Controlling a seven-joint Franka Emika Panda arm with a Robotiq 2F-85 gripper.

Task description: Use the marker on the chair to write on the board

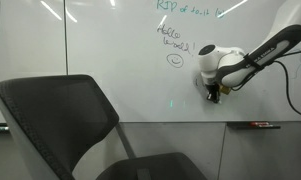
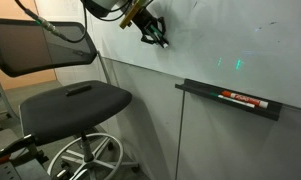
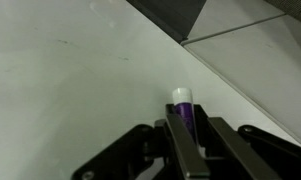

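Observation:
My gripper draws away from the whiteboard next and lowers the marker onto the black chair's seat to release it, since that broad flat surface offers open room.
My gripper is up at the whiteboard, below the green handwriting and the smiley face. It also shows in an exterior view. In the wrist view the jaws are shut on the marker, which has a purple body and a pale tip. The tip points at the white surface and looks to touch or nearly touch it. The black office chair stands in front of the board, and a small black object lies on its seat.
A black rail under the board holds a red-and-white marker-like item, also seen in an exterior view. A black cable hangs from the arm. The chair's chrome base is on the floor.

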